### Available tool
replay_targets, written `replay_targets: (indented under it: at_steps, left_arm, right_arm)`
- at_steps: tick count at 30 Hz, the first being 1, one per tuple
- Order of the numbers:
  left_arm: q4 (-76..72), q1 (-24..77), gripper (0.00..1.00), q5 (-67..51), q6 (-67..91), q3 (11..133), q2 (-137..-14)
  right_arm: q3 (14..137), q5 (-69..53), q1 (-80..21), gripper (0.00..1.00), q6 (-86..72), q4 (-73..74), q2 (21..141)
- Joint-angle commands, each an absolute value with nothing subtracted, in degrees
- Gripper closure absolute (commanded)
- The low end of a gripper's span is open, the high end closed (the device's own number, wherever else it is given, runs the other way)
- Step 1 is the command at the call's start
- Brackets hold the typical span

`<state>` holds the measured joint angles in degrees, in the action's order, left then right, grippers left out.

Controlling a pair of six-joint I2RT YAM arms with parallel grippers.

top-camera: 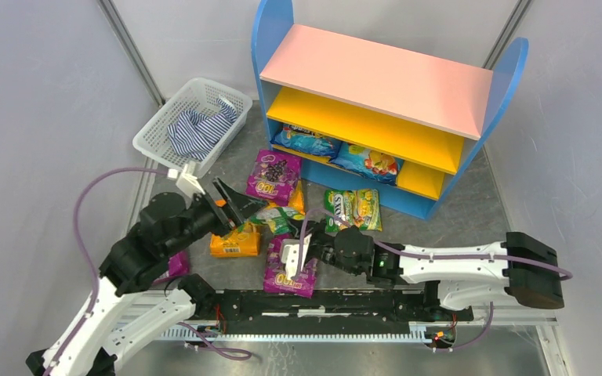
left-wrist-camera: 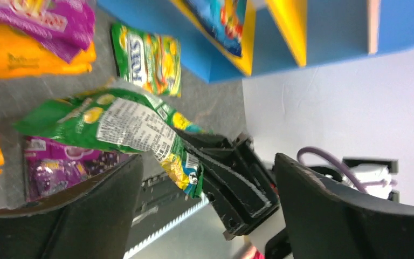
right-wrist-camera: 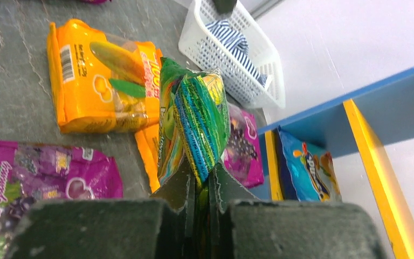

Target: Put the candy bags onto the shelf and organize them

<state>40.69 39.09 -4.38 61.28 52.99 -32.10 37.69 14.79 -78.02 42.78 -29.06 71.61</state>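
Observation:
The shelf's pink top level is empty, so I should raise my right gripper and carry the green candy bag point(top-camera: 276, 218) outward onto its end by the basket.
My right gripper point(right-wrist-camera: 202, 189) is shut on the bottom edge of a green candy bag point(right-wrist-camera: 194, 118), holding it upright above the table. From above, that bag point(top-camera: 276, 218) hangs between the right gripper point(top-camera: 294, 243) and my left gripper point(top-camera: 243, 205). The left gripper point(left-wrist-camera: 210, 210) is open, its jaws wide on either side of the bag's end point(left-wrist-camera: 118, 127), touching nothing. Purple point(top-camera: 274, 176), orange point(top-camera: 235, 241), purple point(top-camera: 290, 274) and FOX'S point(top-camera: 353, 208) bags lie in front of the shelf point(top-camera: 376, 74). Two blue bags point(top-camera: 307, 141) point(top-camera: 367, 162) sit on its lowest tier.
A white mesh basket point(top-camera: 161, 117) holding a blue-white striped cloth point(top-camera: 200, 129) stands left of the shelf. Grey walls close in both sides. A scrap of purple bag point(top-camera: 178, 265) shows under the left arm. A toothed rail runs along the near edge.

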Motion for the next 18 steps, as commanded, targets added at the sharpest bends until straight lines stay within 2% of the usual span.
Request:
replay_targets:
  at_steps: [1,8,11,14,18]
  left_arm:
    - [48.9,39.2,0.00,9.3,51.4,61.1,-31.5]
    - [53.6,39.2,0.00,21.3,44.8,61.8,-27.3]
    - [52.4,39.2,0.00,22.8,42.2,60.4,-26.1]
    - [50.3,39.2,0.00,23.0,40.0,58.3,-25.4]
    - [49.3,39.2,0.00,23.1,38.8,56.4,-25.4]
  right_arm:
    - [42.9,22.3,-78.4,1.00,38.4,-22.4,65.2]
    - [58.1,34.5,-78.3,1.00,36.6,-5.1,58.8]
    - [64.3,40.2,-78.1,1.00,40.9,-5.4,59.0]
    - [73.0,45.2,-75.9,1.00,43.9,-6.6,64.0]
    - [90.5,45.0,-70.7,1.00,45.5,-2.3,74.4]
